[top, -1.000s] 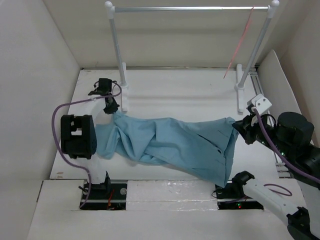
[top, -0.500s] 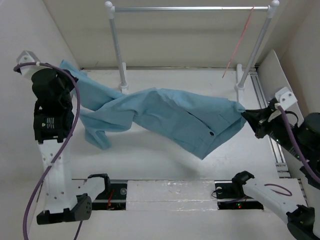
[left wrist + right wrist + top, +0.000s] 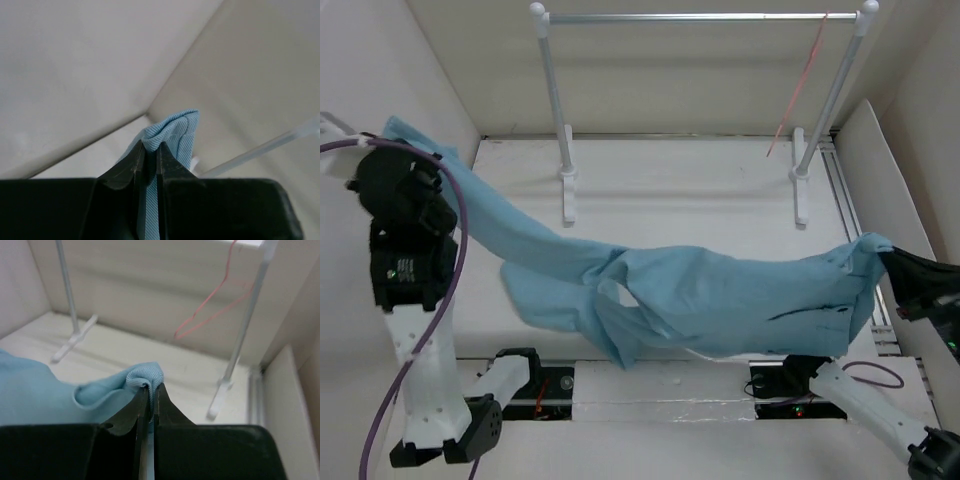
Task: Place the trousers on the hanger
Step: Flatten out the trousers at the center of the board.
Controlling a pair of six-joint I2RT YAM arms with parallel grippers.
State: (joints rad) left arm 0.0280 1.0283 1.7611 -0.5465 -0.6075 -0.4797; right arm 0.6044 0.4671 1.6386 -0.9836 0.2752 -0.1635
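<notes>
I should next bring the trousers' still-hanging end in my right gripper down and outward beside the white foot near the hanger and let go, because that foot is lower and farther out.
The light blue trousers [image 3: 720, 295] hang stretched in the air between my two grippers, sagging in the middle above the table. My left gripper [image 3: 415, 150] is raised at the far left and is shut on one end of the trousers [image 3: 172, 132]. My right gripper [image 3: 892, 258] is at the right edge and is shut on the other end of the trousers [image 3: 145, 374]. The thin pink-red hanger [image 3: 798, 88] hangs from the right end of the silver rail [image 3: 700, 17], well behind the trousers; it also shows in the right wrist view [image 3: 215, 300].
The rail stands on two white-knobbed posts [image 3: 552, 95], [image 3: 832, 95] with white feet on the table [image 3: 680, 190]. White walls close in on the left, back and right. A track [image 3: 860, 260] runs along the table's right side.
Both arms lifted the trousers off the table and pulled them apart. The left gripper rose to the far left; the right gripper moved right and nearer. The cloth now hangs stretched, its left end higher in the view.
</notes>
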